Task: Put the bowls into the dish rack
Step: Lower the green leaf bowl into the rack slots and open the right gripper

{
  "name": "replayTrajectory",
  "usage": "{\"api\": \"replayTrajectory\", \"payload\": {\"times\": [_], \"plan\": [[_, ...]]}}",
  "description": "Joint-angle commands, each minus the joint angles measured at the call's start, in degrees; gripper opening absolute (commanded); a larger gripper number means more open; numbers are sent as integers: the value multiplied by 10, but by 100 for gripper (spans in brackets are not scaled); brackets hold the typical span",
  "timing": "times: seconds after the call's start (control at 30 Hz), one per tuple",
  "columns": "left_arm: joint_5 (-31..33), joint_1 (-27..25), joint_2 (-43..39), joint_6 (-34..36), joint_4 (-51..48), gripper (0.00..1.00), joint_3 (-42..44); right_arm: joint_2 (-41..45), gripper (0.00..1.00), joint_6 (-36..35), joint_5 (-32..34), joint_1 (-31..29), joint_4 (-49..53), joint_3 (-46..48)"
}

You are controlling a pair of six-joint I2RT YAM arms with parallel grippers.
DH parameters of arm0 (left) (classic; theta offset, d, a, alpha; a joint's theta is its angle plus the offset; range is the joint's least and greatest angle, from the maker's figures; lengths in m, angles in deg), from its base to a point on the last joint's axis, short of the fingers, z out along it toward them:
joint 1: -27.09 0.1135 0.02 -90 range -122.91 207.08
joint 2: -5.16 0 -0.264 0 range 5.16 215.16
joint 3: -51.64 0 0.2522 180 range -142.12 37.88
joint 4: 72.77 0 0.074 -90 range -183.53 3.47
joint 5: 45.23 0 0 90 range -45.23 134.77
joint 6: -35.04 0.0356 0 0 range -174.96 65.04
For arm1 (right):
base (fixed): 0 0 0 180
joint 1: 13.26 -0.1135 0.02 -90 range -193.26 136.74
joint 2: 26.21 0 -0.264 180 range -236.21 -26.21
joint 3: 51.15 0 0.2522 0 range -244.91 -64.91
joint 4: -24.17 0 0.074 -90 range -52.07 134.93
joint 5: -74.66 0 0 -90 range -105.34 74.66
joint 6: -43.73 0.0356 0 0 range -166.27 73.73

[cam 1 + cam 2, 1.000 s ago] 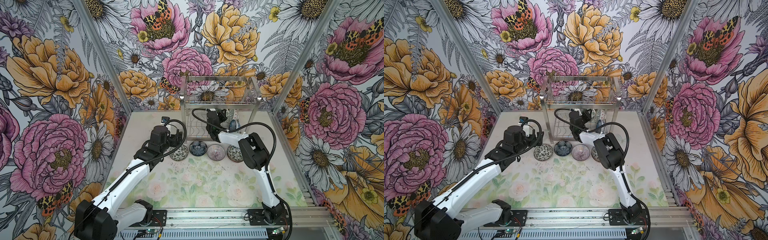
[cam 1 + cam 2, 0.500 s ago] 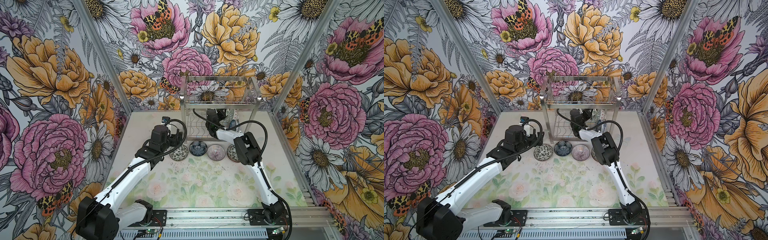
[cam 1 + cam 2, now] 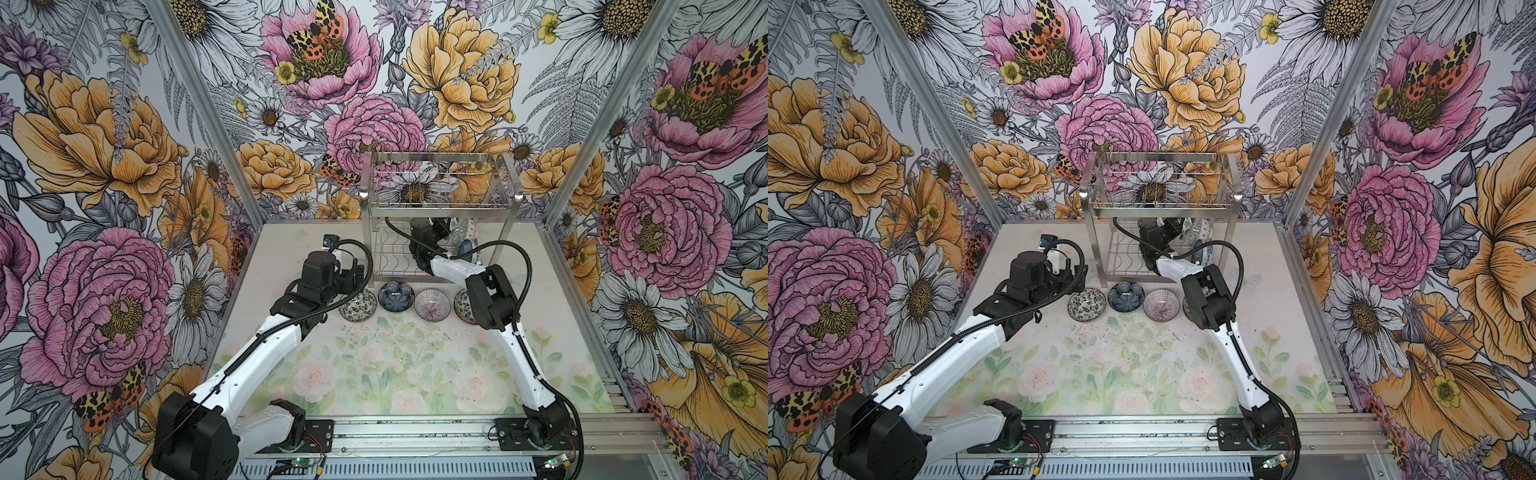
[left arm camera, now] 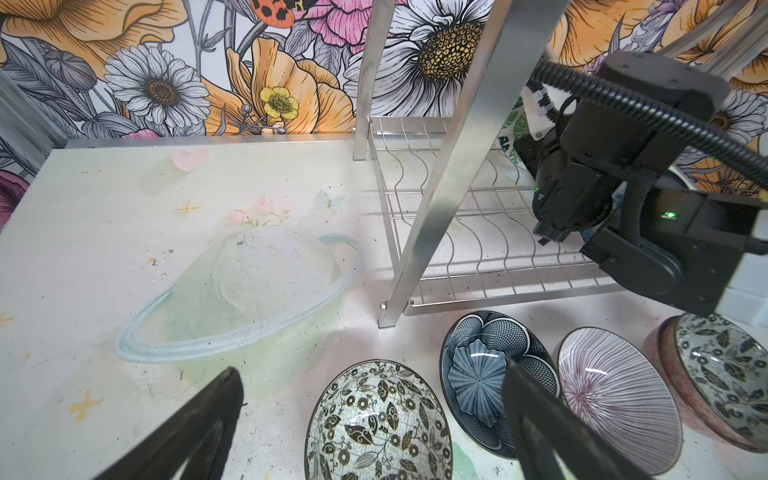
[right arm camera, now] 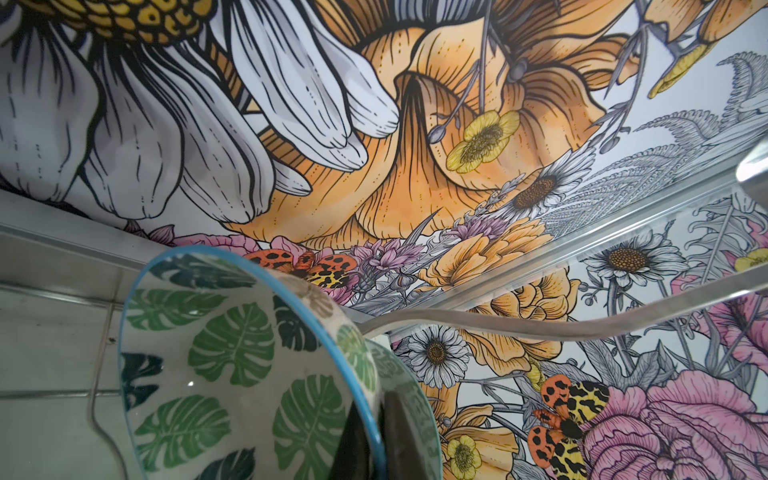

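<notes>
The wavy wires of the rack's lower shelf are just below, so my right gripper should come down a little, set the green leaf bowl (image 5: 232, 365) between them and let go of the bowl's rim.
The dish rack (image 3: 440, 208) (image 3: 1158, 205) stands at the back of the table. My right gripper (image 3: 446, 237) (image 5: 376, 436) reaches into its lower tier, shut on the rim of a green leaf bowl (image 5: 232, 365) held on edge. Another bowl (image 5: 409, 390) stands right behind it. Several bowls lie in a row in front of the rack: black-white floral (image 3: 358, 305) (image 4: 378, 424), blue (image 3: 395, 296) (image 4: 478, 374), pink-lined (image 3: 432, 304) (image 4: 615, 395), and a leaf-patterned one (image 4: 723, 374) partly under the right arm. My left gripper (image 3: 353, 275) (image 4: 372, 370) hovers open over the black-white bowl.
The rack's front left post (image 4: 449, 166) rises close to the left gripper, with the wavy wire shelf (image 4: 478, 249) behind it. The right arm's elbow (image 3: 490, 295) hangs over the row's right end. Floral walls close in the table on three sides.
The right arm has pushed a little deeper into the rack's lower tier, its elbow shifting left and back. The left arm has barely moved.
</notes>
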Motion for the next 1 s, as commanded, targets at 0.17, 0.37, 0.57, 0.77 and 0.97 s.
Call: {"api": "replayTrajectory", "payload": {"times": [0.17,0.37,0.57,0.77,0.97], "plan": [[-14,6,0,-2,24,99,7,-7,0,29,9,4,13,-19],[-16,6,1,-3,25,98,7,4,0,35,8,-1,11,5],[-19,6,0,-6,25,99,5,23,0,54,8,-5,17,28],[-20,6,-1,-7,25,99,6,40,0,89,1,-8,55,34],[-22,6,-4,-8,26,99,6,50,3,134,-8,-9,105,37]]}}
